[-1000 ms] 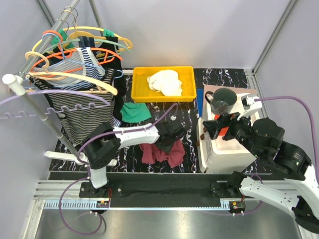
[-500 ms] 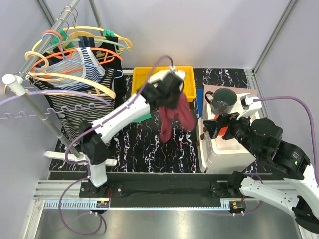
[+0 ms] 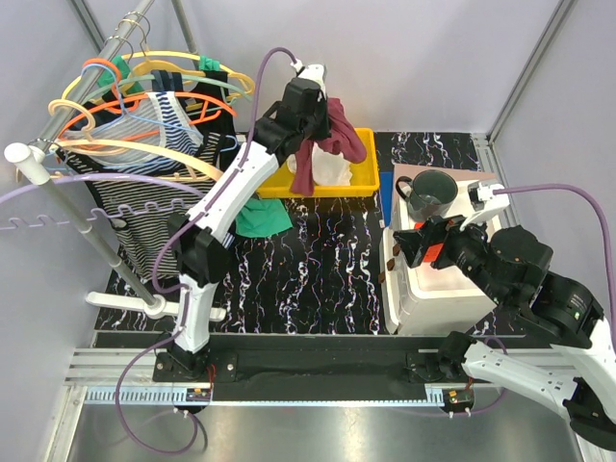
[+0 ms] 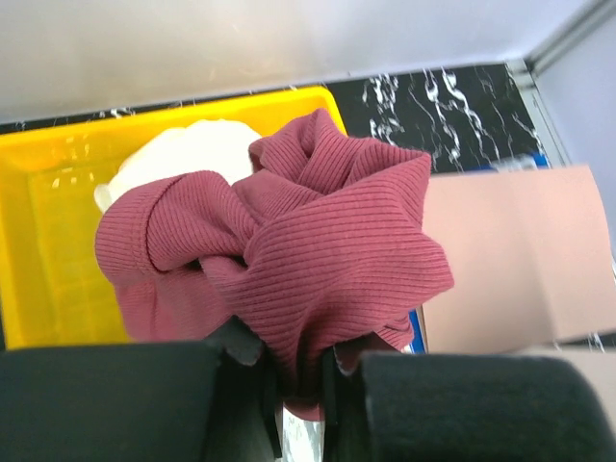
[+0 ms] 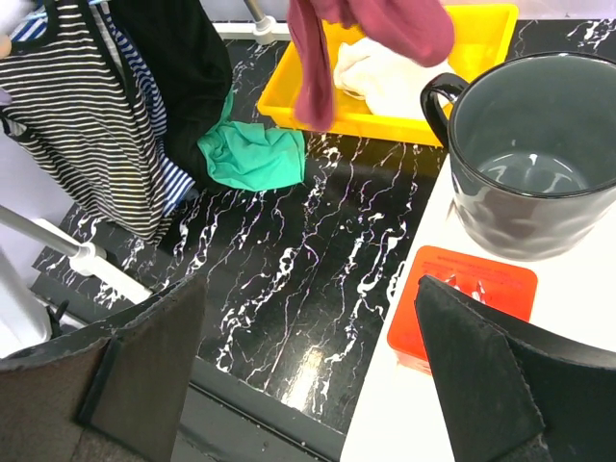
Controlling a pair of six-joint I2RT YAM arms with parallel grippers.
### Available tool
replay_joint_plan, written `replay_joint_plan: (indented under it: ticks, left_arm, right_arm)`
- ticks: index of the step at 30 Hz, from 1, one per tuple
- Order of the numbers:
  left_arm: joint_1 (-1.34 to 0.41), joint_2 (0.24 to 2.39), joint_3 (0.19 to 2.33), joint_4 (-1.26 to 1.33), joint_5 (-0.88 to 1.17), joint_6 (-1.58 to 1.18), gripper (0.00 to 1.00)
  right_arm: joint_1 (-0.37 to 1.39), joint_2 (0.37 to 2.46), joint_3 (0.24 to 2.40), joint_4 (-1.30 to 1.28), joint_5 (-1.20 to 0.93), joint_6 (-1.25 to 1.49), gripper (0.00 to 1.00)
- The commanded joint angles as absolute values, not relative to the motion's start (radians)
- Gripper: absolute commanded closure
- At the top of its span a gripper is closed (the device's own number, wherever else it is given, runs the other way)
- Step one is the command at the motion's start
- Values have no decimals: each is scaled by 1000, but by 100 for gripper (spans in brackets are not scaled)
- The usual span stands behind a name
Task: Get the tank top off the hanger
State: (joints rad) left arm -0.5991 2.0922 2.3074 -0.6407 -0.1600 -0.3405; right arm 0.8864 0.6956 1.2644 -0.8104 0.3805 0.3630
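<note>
The hanging end of the tank top crosses the near rim of the yellow bin in the top view, so I need to move my left gripper slightly outward above the bin and let go of the tank top.
A maroon ribbed tank top (image 3: 334, 140) hangs bunched from my left gripper (image 3: 320, 117), high above the yellow bin (image 3: 271, 183). In the left wrist view the jaws stand shut on the maroon fabric (image 4: 289, 250), with the gripper (image 4: 298, 390) at the bottom edge. The top also shows in the right wrist view (image 5: 385, 24). No hanger is in it. Coloured hangers (image 3: 144, 101) hang on the rack at the far left, some carrying striped and black garments (image 3: 144, 207). My right gripper (image 3: 423, 245) is open and empty over the white box; its fingers (image 5: 144, 356) stand wide apart.
A white cloth (image 3: 332, 171) lies in the yellow bin. A green cloth (image 3: 260, 217) lies on the black marbled table by the rack. A dark mug (image 3: 428, 192) and an orange pack (image 5: 462, 298) sit on the white box (image 3: 443, 289) at right.
My left arm has lifted the maroon top off the table near the front and carried it up and back, over the yellow bin. The right arm has not moved.
</note>
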Motion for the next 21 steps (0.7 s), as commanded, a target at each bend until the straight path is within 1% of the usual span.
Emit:
replay_joint_plan:
  ticks: [1, 7, 13, 21]
  left_arm:
    - [-569, 2167, 2364, -469, -112, -364, 100]
    - [-512, 2244, 2411, -436, -84, -354, 100]
    - [-509, 2197, 2427, -364, -90, -319, 100]
    - [-503, 2146, 2378, -207, -152, -336, 100]
  right_arm:
    - [884, 709, 1298, -798, 365, 365, 3]
    - [884, 712, 1310, -804, 365, 367, 3]
    - [885, 713, 1315, -807, 365, 376, 3]
    - [885, 718, 1302, -805, 353, 396, 3]
